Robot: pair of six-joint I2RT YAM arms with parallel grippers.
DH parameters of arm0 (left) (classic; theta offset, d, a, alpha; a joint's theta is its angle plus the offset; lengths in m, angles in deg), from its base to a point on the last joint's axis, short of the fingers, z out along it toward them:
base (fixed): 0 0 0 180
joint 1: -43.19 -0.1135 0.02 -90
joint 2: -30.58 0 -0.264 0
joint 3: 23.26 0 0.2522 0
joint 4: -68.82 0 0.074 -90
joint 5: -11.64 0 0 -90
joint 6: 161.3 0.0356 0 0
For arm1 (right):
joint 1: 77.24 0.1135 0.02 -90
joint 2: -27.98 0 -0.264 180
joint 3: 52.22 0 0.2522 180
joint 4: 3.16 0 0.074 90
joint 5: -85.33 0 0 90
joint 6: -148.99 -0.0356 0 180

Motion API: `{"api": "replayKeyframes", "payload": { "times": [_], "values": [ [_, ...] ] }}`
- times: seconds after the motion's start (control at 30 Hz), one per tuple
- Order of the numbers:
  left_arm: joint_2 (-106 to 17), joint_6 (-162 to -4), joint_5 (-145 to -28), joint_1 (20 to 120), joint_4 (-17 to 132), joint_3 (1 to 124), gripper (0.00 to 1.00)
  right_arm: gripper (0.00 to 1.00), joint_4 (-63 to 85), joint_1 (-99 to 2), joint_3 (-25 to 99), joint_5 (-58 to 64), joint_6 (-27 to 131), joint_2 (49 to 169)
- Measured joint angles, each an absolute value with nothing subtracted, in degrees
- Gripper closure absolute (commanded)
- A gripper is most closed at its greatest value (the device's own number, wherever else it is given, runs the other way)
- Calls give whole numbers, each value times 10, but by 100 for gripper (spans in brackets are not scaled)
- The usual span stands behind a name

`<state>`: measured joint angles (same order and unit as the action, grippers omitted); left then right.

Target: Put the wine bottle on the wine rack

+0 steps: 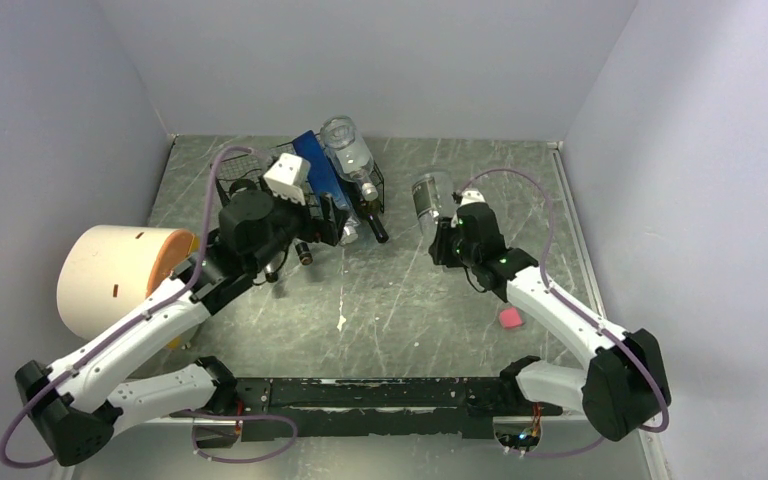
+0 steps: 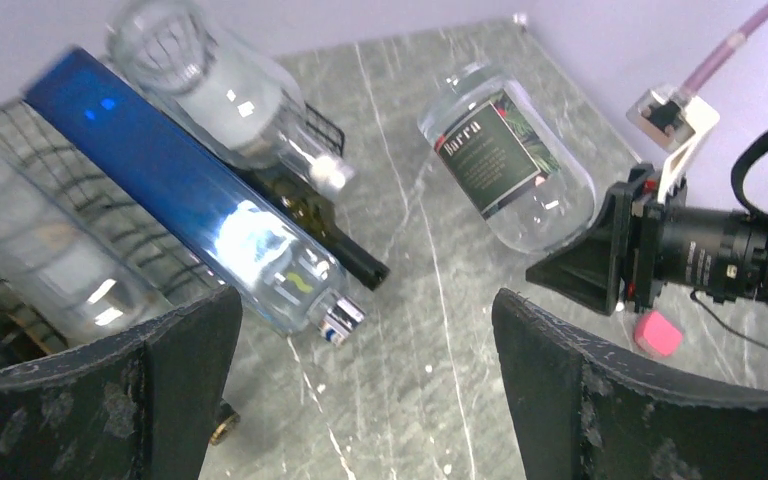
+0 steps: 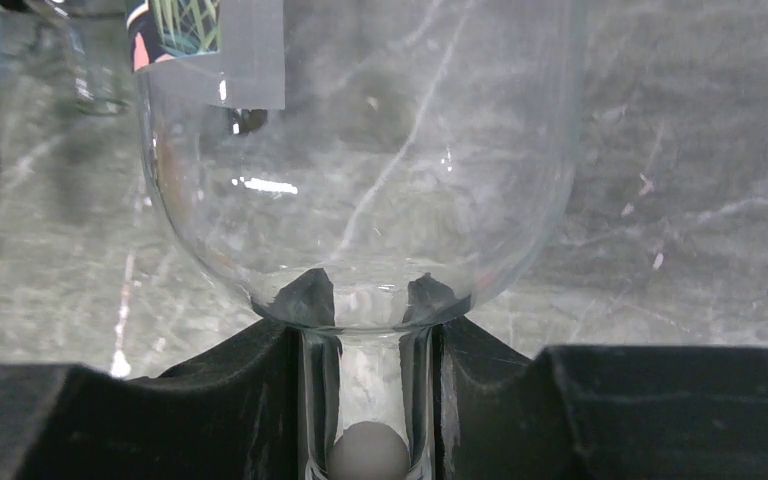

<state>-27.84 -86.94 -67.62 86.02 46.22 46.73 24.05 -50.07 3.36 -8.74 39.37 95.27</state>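
The rack's bare-wire end is to the left of my right gripper in the top view, so my right gripper should move past the blue bottle (image 1: 320, 170) and over onto that end, and let go.
The black wire wine rack (image 1: 378, 190) stands at the back left of the table and holds a blue bottle (image 1: 320, 170), a clear bottle (image 1: 348, 152) and a dark bottle (image 1: 372, 226). It also shows in the left wrist view (image 2: 320, 125). My right gripper (image 1: 449, 243) is shut on the neck of a clear wine bottle (image 1: 431, 198) with a dark label, held above the table right of the rack. In the right wrist view the neck (image 3: 367, 385) sits between my fingers (image 3: 250, 400). My left gripper (image 2: 365, 330) is open and empty in front of the rack.
A large cream cylinder (image 1: 110, 278) with an orange inside lies at the left. A small pink block (image 1: 509, 318) lies on the table near my right arm. The neck of a dark bottle in the rack sticks out by my left gripper. Grey walls close in the table.
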Motion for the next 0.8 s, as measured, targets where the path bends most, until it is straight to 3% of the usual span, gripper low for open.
{"api": "replayKeyframes", "payload": {
  "times": [0.4,0.8],
  "values": [
    [-160,-830,-557,860,458,548,1,100,246,-376,223,-85,380,978],
    [-54,-822,-486,860,464,552,4,100,161,-228,441,-109,300,1234]
  ]
}}
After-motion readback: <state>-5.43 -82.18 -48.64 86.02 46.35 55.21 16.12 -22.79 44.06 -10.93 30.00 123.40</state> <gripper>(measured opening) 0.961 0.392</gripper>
